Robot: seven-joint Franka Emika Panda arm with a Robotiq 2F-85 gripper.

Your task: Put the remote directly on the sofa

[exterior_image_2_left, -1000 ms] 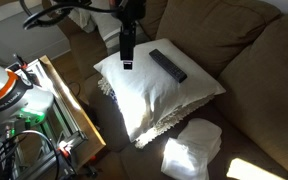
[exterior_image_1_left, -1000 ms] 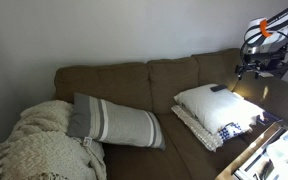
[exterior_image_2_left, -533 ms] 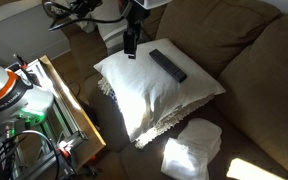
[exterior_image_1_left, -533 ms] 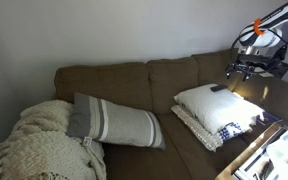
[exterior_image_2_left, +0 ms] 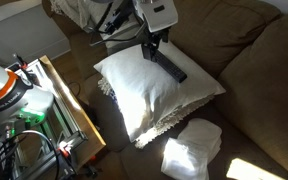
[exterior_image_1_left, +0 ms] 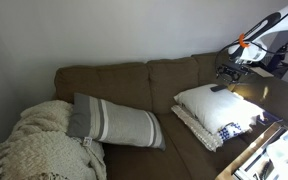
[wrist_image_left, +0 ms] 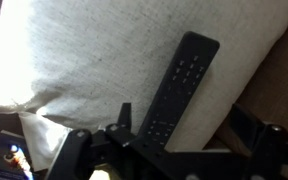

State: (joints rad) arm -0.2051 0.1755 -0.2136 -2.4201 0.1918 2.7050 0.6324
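My gripper turns in line with the black remote's length next, as it lies at an angle between my open fingers, then lowers to the remote's near end (exterior_image_1_left: 221,87) (wrist_image_left: 164,117).
A black remote (exterior_image_2_left: 170,69) lies on a white pillow (exterior_image_2_left: 154,100) at one end of the brown sofa (exterior_image_2_left: 256,70). In an exterior view the remote (exterior_image_1_left: 217,88) is a small dark bar on the pillow (exterior_image_1_left: 209,106). My gripper (exterior_image_2_left: 151,43) hangs just above the remote's near end, also seen in an exterior view (exterior_image_1_left: 227,72). In the wrist view the remote (wrist_image_left: 181,80) runs lengthwise between my open fingers (wrist_image_left: 181,118), over the pillow (wrist_image_left: 94,50). The fingers hold nothing.
A grey striped pillow (exterior_image_1_left: 114,122) and a cream knitted blanket (exterior_image_1_left: 34,148) lie on the sofa's other end. A white cloth (exterior_image_2_left: 192,152) lies on the seat beside the pillow. A wooden side table with clutter (exterior_image_2_left: 69,115) stands next to the sofa arm.
My gripper has moved from beyond the pillow's edge across to the remote and come down close over it. The remote and pillow have not moved.
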